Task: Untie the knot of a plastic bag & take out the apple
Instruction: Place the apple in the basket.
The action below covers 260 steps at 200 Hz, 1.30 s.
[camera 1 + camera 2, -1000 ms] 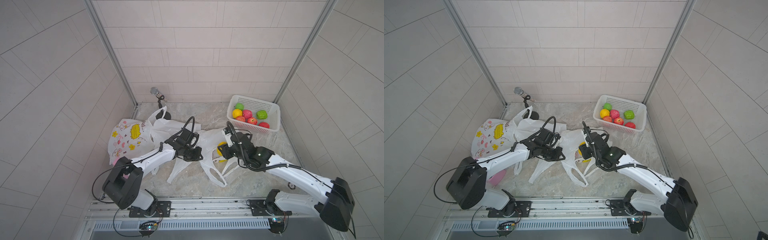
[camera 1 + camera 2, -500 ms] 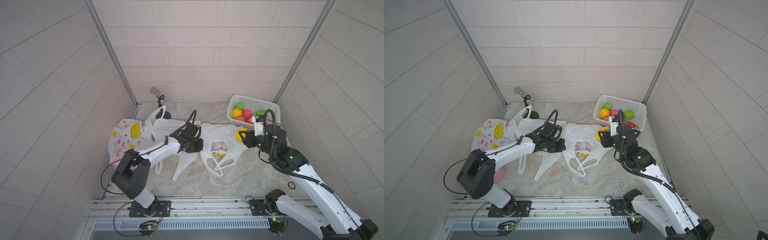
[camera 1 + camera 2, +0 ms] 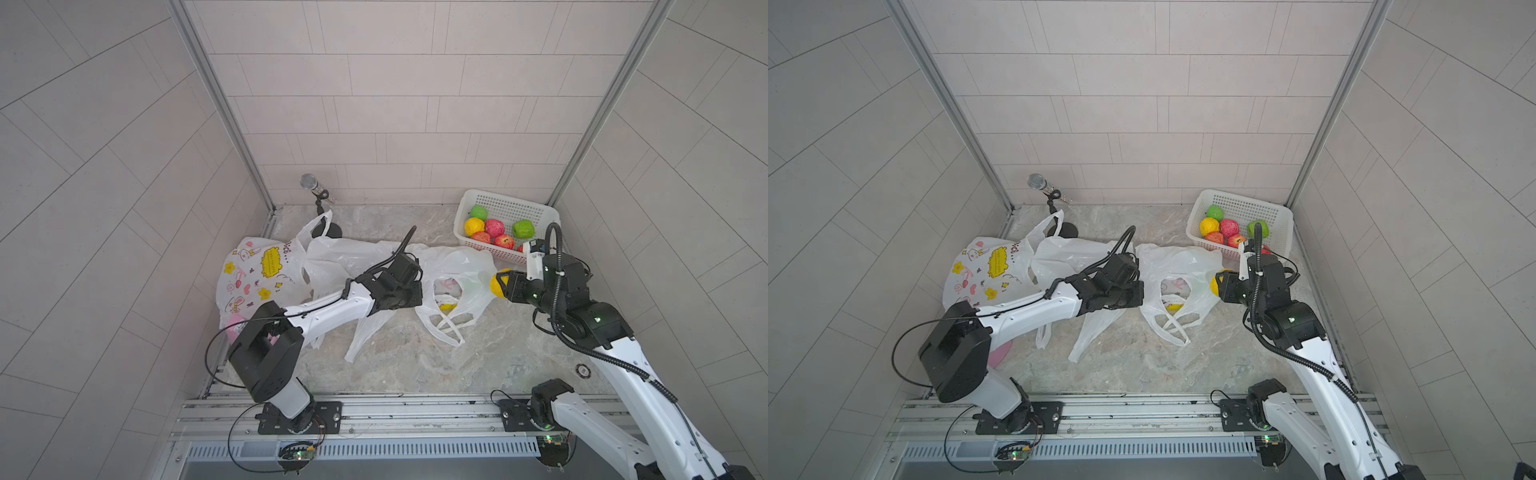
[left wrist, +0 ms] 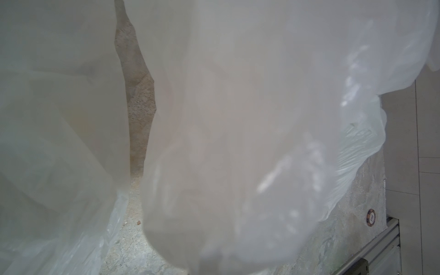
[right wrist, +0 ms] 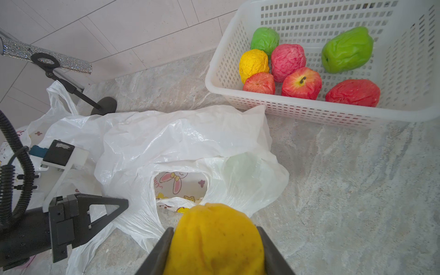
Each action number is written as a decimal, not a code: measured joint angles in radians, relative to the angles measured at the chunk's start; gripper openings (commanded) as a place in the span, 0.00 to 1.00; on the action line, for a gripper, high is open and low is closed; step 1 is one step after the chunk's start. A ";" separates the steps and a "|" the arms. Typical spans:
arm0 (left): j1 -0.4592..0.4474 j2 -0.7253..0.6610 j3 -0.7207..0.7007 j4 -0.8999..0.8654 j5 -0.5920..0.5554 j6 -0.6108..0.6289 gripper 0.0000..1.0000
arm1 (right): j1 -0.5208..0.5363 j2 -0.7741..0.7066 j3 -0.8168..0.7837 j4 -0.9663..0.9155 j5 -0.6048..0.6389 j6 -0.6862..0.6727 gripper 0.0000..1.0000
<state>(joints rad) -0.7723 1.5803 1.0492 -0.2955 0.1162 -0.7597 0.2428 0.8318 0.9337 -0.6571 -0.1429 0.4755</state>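
Observation:
My right gripper moves outward over the white basket's middle [image 3: 511,230] [image 5: 315,63] next and releases the yellow apple among the fruits, since the basket stands outward of the gripper.
The white plastic bag [image 3: 453,266] [image 3: 1179,262] [image 5: 190,138] lies in the middle of the floor with its mouth open and its handles loose. My right gripper [image 3: 500,283] [image 3: 1219,283] [image 5: 215,229] is shut on a yellow apple [image 3: 496,282] [image 3: 1214,283] [image 5: 214,245], held just right of the bag and clear of it. My left gripper [image 3: 415,296] [image 3: 1138,293] sits shut at the bag's left edge, pinching its film. In the left wrist view the bag's film [image 4: 238,119] covers the jaws. A rabbit-printed bag [image 5: 181,183] shows through the opening.
A white basket [image 3: 507,203] [image 5: 309,112] with several red, green and yellow fruits stands at the back right, near the right arm. A second white bag [image 3: 345,257] and a printed bag [image 3: 257,274] lie left. A microphone on a stand [image 3: 309,183] is at the back.
My right arm has pulled back and to the right, bringing the yellow apple out of the bag toward the basket. The left gripper shifted slightly, still on the bag's edge.

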 measured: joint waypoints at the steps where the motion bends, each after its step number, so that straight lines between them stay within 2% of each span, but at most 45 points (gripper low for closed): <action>1: 0.000 -0.001 -0.002 0.000 0.000 0.000 0.00 | 0.000 0.002 0.000 -0.001 0.001 0.000 0.11; 31: 0.003 -0.049 -0.060 0.001 -0.009 0.000 0.00 | 0.000 0.076 0.031 -0.009 0.013 0.000 0.11; 88: 0.003 -0.058 -0.061 0.003 -0.004 0.032 0.00 | -0.002 0.148 0.109 -0.006 0.047 -0.005 0.11; 121: 0.004 -0.072 -0.061 0.016 0.019 0.043 0.00 | -0.048 0.216 0.177 0.005 0.066 -0.029 0.11; 156: 0.004 -0.119 -0.072 0.043 0.032 0.042 0.00 | -0.127 0.352 0.229 0.082 0.069 -0.038 0.10; 220: 0.004 -0.147 -0.103 0.036 0.035 0.042 0.00 | -0.235 0.686 0.412 0.195 0.081 -0.084 0.10; 247: 0.004 -0.154 -0.103 0.014 0.038 0.050 0.00 | -0.321 0.872 0.528 0.232 0.072 -0.082 0.20; 252: 0.004 -0.156 -0.103 0.010 0.039 0.051 0.00 | -0.336 0.912 0.556 0.237 0.071 -0.082 0.24; 260: 0.004 -0.157 -0.103 0.005 0.042 0.054 0.00 | -0.359 0.978 0.610 0.241 0.074 -0.084 0.38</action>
<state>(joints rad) -0.7681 1.4231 0.9459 -0.2909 0.1577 -0.7059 -0.1158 1.8103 1.5440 -0.4164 -0.0692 0.3916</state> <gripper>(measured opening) 0.048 0.495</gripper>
